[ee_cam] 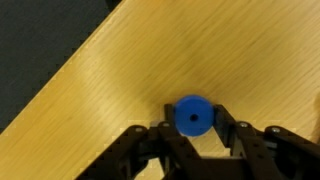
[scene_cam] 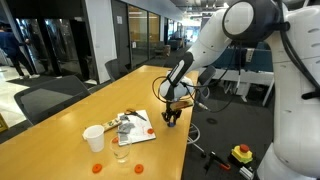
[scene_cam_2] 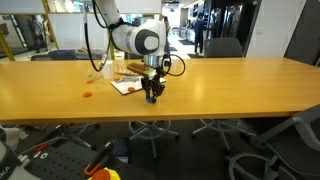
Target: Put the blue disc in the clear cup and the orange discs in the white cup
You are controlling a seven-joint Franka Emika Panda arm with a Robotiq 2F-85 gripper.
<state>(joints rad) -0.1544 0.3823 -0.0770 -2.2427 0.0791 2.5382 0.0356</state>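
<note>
The blue disc hangs below the clear cup's rim, so I will lift my gripper, carry it past the printed sheet and release over the clear cup's opening (scene_cam: 121,147).
In the wrist view the blue disc (ee_cam: 192,116) sits between my gripper's (ee_cam: 192,128) two black fingers, which press on both its sides just over the wooden table. In both exterior views the gripper (scene_cam: 171,119) (scene_cam_2: 152,98) points down near the table's edge. The white cup (scene_cam: 94,138) stands upright on the table, and the clear cup (scene_cam: 121,150) stands next to it. Several orange discs (scene_cam: 98,167) (scene_cam: 138,168) lie on the table near the cups; one also shows in an exterior view (scene_cam_2: 88,95).
A printed sheet with small items on it (scene_cam: 135,128) (scene_cam_2: 125,86) lies between the cups and the gripper. Office chairs (scene_cam: 50,98) stand along the table. A yellow box with a red button (scene_cam: 241,153) lies on the black plate at my base.
</note>
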